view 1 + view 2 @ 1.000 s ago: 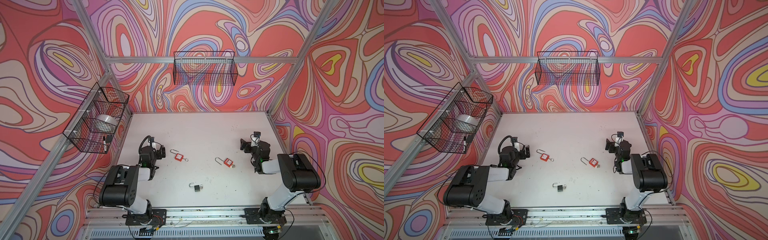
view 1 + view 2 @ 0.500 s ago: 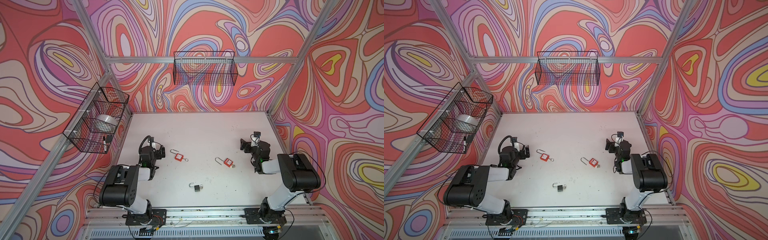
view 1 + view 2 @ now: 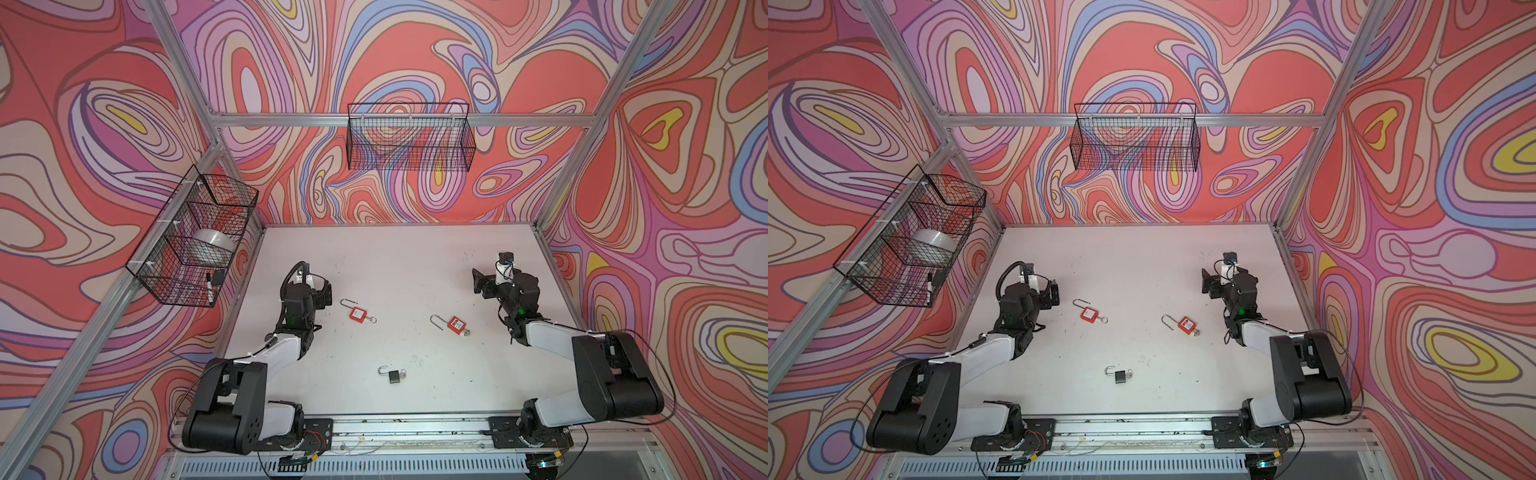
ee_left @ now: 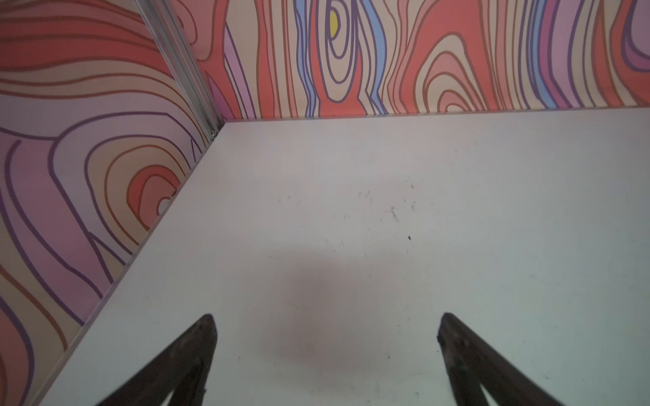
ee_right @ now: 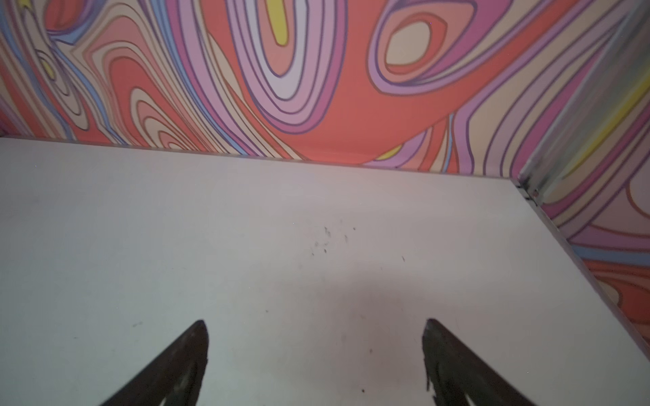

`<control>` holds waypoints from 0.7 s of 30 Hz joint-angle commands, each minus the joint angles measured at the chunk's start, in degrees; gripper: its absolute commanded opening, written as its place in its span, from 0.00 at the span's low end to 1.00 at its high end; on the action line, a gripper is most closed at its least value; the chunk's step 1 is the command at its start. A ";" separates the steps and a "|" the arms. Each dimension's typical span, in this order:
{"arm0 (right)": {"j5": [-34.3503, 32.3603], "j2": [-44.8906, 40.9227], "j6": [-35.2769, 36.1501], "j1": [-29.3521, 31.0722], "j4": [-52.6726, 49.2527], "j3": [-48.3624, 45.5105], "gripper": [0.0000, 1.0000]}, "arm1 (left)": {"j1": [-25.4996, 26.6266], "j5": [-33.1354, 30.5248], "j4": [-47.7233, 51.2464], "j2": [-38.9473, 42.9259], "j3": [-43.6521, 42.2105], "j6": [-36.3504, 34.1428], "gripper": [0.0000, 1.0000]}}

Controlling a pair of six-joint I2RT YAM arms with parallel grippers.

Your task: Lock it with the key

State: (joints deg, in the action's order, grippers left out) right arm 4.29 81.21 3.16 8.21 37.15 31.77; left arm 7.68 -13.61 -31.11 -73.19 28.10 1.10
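Next, my right gripper swings across the table and down onto the body of the red padlock beside my left gripper, because the padlock's shackle still lies open.
Three padlocks lie on the white table [image 3: 395,257], each with its shackle swung open and a key in its base. In both top views one red padlock [image 3: 357,313] [image 3: 1088,314] lies just right of my left gripper [image 3: 324,293] [image 3: 1052,293]. A second red padlock [image 3: 455,325] [image 3: 1185,325] lies left of my right gripper [image 3: 480,282] [image 3: 1208,284]. A small black padlock [image 3: 392,375] [image 3: 1120,376] sits nearer the front with its key [image 3: 402,374]. Both grippers are open and empty. The left wrist view shows my left gripper [image 4: 327,327] over bare table, and the right wrist view shows my right gripper [image 5: 316,330] likewise.
A black wire basket [image 3: 409,141] hangs on the back wall. Another wire basket [image 3: 195,241] on the left wall holds a tape roll [image 3: 210,243] and a marker. Aluminium frame posts and patterned walls bound the table on three sides.
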 commanded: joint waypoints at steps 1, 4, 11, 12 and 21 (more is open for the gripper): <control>-0.84 -2.05 3.27 9.94 -9.65 2.80 0.98 | 1.86 -4.48 15.27 5.12 4.58 4.13 1.00; -1.16 1.66 4.05 21.48 -9.24 4.88 0.98 | 2.51 -2.05 25.20 8.42 6.95 11.00 1.00; 4.11 22.37 3.07 37.41 -2.30 13.56 0.98 | 2.51 6.38 38.41 13.58 7.53 25.34 1.00; 5.00 24.72 3.08 38.35 -1.54 14.75 0.98 | 2.51 8.33 39.00 13.71 7.36 25.99 0.99; 9.99 37.56 0.95 40.80 0.07 23.03 0.90 | 2.51 16.31 42.63 14.70 6.36 31.20 0.96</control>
State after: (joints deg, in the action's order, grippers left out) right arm 12.29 117.27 4.84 48.84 34.76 52.82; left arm 10.09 -1.13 9.02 -59.83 35.55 28.58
